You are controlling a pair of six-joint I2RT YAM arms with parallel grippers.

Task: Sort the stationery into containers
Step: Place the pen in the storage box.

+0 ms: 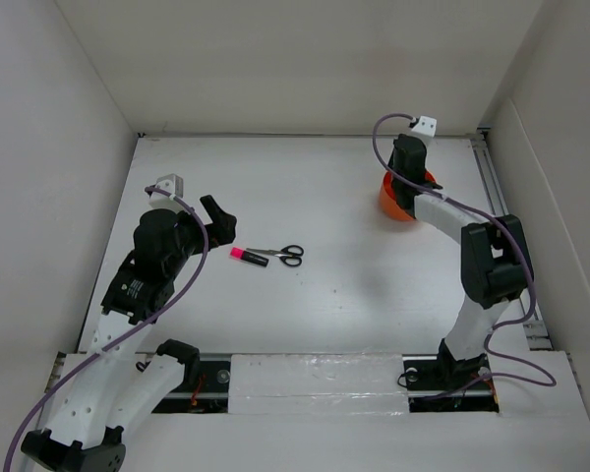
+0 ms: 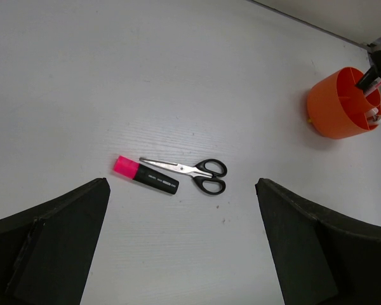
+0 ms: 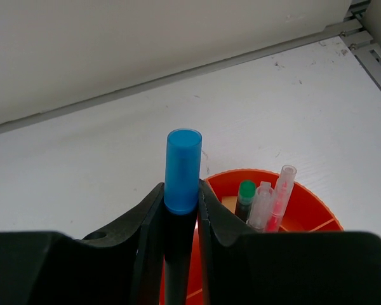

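Note:
My right gripper should next go down over its emptier section [image 3: 195, 279] and let go of the upright marker, because the green-capped pen [image 3: 246, 194] and clear pens crowd one side of the orange pot.
A black marker with a pink cap [image 1: 248, 257] [image 2: 146, 176] lies on the white table beside black-handled scissors [image 1: 281, 255] [image 2: 197, 171]. My left gripper [image 1: 218, 220] [image 2: 181, 183] hovers over the table just near of them, open wide and holding nothing. At the far right stands the orange pot [image 1: 393, 204] [image 2: 340, 105] [image 3: 305, 203]. Above its rim, my right gripper [image 1: 410, 165] [image 3: 181, 190] is shut on an upright black marker with a blue cap [image 3: 182, 168]. A green-capped pen [image 3: 246, 194] and clear pens with pink inside [image 3: 276, 197] stand in the pot.
White walls close in the table on the left, back and right. A metal rail [image 1: 499, 192] runs along the right edge, close behind the pot. A taped white strip [image 1: 315, 379] lies between the two arm bases at the near edge.

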